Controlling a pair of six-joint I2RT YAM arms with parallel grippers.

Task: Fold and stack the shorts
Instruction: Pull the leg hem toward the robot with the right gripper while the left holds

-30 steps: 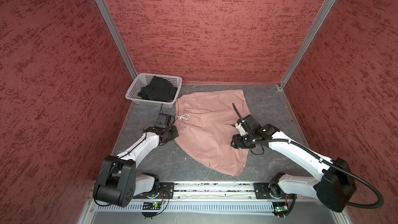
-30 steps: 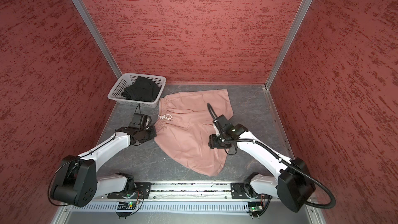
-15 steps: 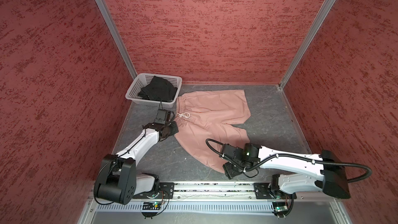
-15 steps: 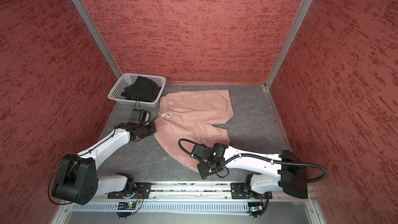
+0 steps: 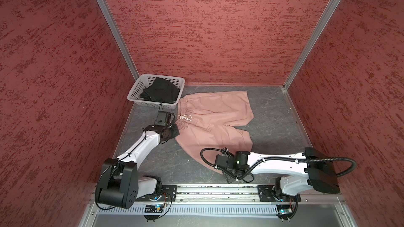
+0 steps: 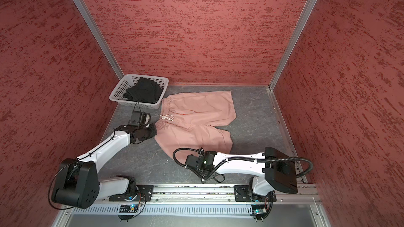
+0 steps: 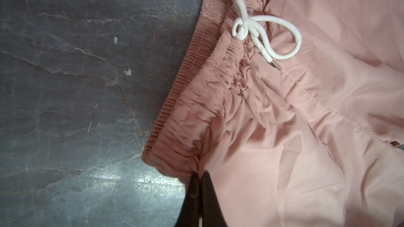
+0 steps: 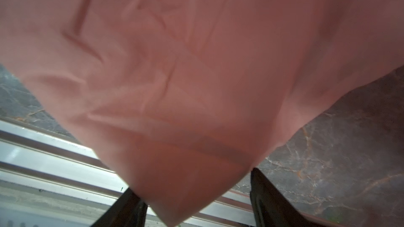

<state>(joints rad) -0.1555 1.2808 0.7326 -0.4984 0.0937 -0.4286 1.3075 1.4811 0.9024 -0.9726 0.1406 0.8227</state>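
Observation:
My right gripper should next go down slightly, its open fingers on either side of the hem corner of the shorts' near leg, and close there, as that corner lies loose between them.
The dusty pink shorts [image 5: 216, 114] [image 6: 196, 114] lie spread on the grey floor, waistband and white drawstring [image 7: 258, 33] toward the left. My left gripper [image 5: 175, 131] [image 6: 154, 131] [image 7: 200, 174] is shut on the near corner of the gathered waistband. Low at the front, my right gripper [image 5: 227, 177] [image 6: 203, 180] [image 8: 192, 193] is open, and the hem corner of the near leg [image 8: 185, 127] lies loose between its spread fingers. The black shorts [image 5: 160, 90] [image 6: 144, 91] sit bunched in the basket.
The white perforated basket [image 5: 153, 104] [image 6: 122, 86] stands in the back left corner, touching the waistband's far end. An aluminium rail [image 5: 196, 189] runs along the front edge just beside the right gripper. Red walls enclose three sides.
My right arm swung from the middle of the pink shorts down to the near leg's hem at the front, and its jaws widened. The left gripper kept its hold and shifted slightly back.

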